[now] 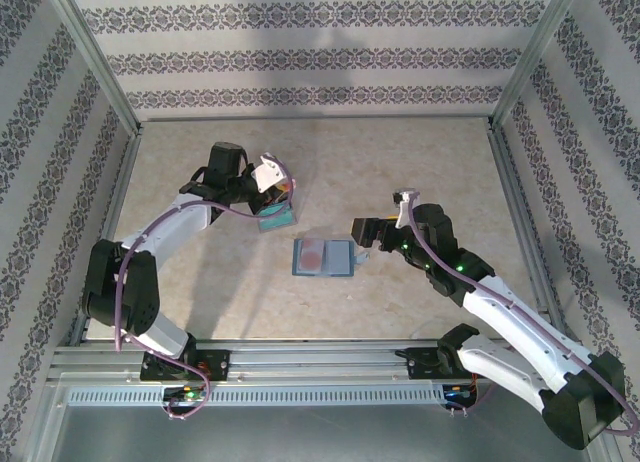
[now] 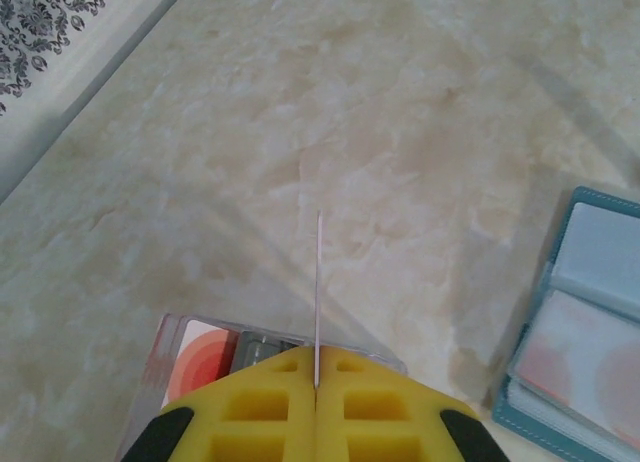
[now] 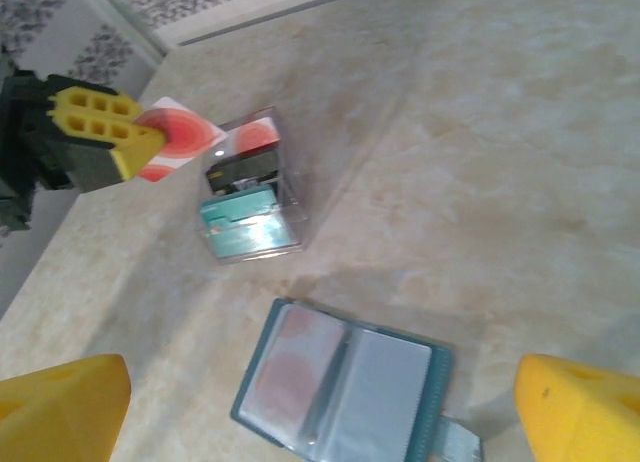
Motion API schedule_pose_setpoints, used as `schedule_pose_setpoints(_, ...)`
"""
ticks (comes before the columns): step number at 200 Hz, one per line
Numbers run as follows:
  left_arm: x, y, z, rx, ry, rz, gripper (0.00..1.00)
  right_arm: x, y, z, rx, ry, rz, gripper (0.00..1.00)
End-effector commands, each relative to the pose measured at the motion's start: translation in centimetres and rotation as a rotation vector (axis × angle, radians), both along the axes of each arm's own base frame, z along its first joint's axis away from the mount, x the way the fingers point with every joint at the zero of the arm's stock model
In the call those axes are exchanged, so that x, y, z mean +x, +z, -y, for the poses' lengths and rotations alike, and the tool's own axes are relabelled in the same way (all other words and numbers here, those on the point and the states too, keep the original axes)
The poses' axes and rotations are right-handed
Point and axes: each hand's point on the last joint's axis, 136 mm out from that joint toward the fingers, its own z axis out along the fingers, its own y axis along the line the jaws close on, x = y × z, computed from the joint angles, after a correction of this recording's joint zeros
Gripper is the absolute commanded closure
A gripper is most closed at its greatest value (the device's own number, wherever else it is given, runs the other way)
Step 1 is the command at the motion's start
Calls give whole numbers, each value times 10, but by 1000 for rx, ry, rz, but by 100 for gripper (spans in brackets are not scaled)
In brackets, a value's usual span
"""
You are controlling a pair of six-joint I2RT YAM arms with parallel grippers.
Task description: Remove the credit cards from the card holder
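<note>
My left gripper brings the white credit card outward down into the clear box's far end next. It releases the card there, since the matching red-circle card lies there.
The card holder (image 1: 323, 256) lies open on the table, blue-grey with clear pockets. A credit card with reddish circles shows through its left pocket (image 3: 290, 367). My left gripper (image 1: 278, 190) is shut on a white credit card with a red circle (image 3: 178, 137). It holds the card just above a clear box (image 3: 250, 197). In the left wrist view this card (image 2: 318, 282) stands edge-on between the yellow fingers (image 2: 270, 412). My right gripper (image 1: 361, 234) hangs open over the holder's right side, its yellow fingertips (image 3: 60, 402) wide apart and nothing between them.
The clear box (image 1: 275, 218) holds a teal card (image 3: 240, 217) and a red-circle card (image 2: 195, 357). A strap tab (image 3: 455, 444) sticks out of the holder's right edge. Metal frame rails and patterned walls (image 1: 300, 52) surround the beige table (image 1: 400, 162).
</note>
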Motion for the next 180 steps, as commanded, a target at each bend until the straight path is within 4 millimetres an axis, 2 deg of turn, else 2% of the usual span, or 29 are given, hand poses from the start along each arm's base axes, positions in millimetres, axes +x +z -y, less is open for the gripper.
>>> schedule_pose_setpoints(1, 17, 8, -5, -24, -35, 76, 100, 8, -4, 22, -13, -124, -10, 2)
schedule_pose_setpoints(34, 28, 2, -19, -49, -56, 43, 100, 8, -5, 27, -2, -152, -22, 2)
schedule_pose_setpoints(84, 40, -21, -38, -6, -71, -2, 100, 10, -1, 31, 10, -171, -18, 2)
schedule_pose_setpoints(108, 45, -25, -41, -14, -83, -9, 100, 12, 1, 31, 9, -174, -20, 2)
schedule_pose_setpoints(180, 49, -55, -40, 10, -118, -90, 100, 15, 5, 31, 15, -173, -21, 2)
